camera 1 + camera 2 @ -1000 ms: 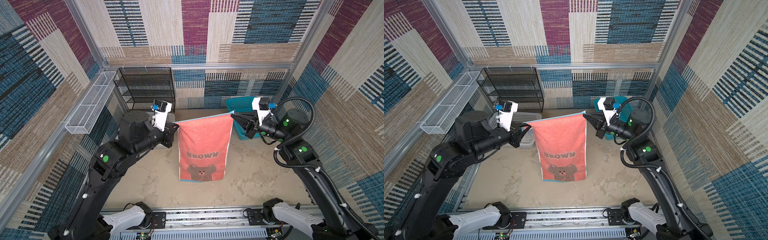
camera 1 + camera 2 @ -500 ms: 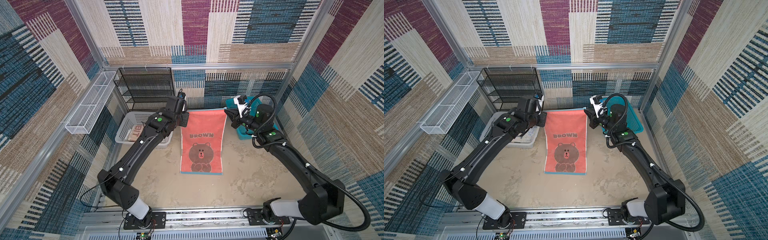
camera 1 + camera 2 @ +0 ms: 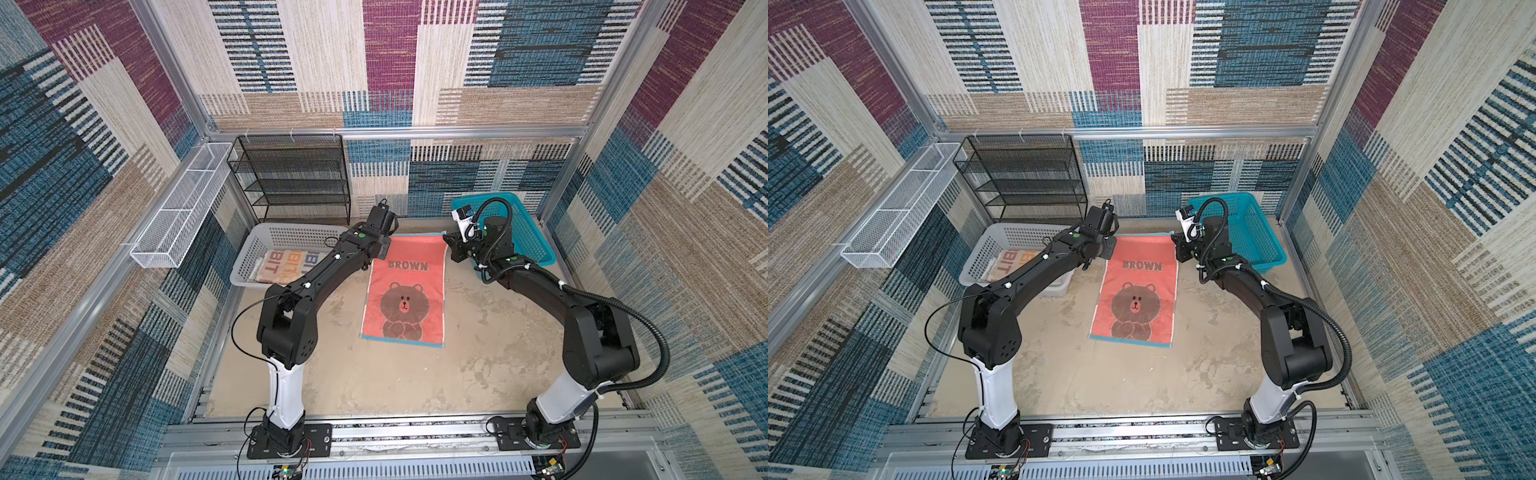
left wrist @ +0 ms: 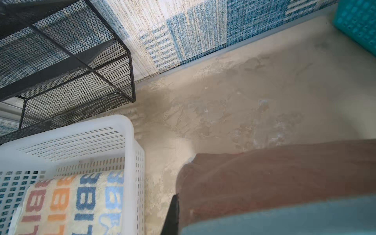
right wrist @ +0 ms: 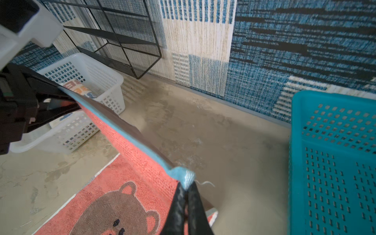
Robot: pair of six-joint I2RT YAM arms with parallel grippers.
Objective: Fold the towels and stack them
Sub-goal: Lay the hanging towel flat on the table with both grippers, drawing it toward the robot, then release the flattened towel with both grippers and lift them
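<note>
I will next pull my right gripper back, then down, to release its corner over the same side's near teal corner (image 3: 441, 344), since that lies back toward my base from it.
A coral-orange towel (image 3: 405, 291) (image 3: 1138, 295) with a brown bear, the word BROWN and a teal edge lies lengthwise on the table in both top views. Its far edge is stretched taut just above the table between my two grippers. My left gripper (image 3: 376, 249) (image 4: 179, 201) is shut on the far left corner; one black finger (image 4: 173, 213) shows beside the cloth (image 4: 264, 179). My right gripper (image 3: 446, 245) (image 5: 186, 188) is shut on the teal far right corner. A folded lettered towel (image 3: 286, 266) (image 4: 71, 203) lies in the white basket (image 3: 299, 226).
A teal basket (image 3: 528, 232) (image 5: 335, 162) stands at the far right, close behind my right wrist. A black mesh shelf (image 3: 299, 178) stands against the back wall, and a white wire tray (image 3: 183, 208) hangs on the left wall. The white basket's rim (image 4: 130, 154) is just beside my left gripper.
The towel hung in the air between both raised grippers. Both arms have since reached far and low, so the towel's near part now lies flat on the table.
</note>
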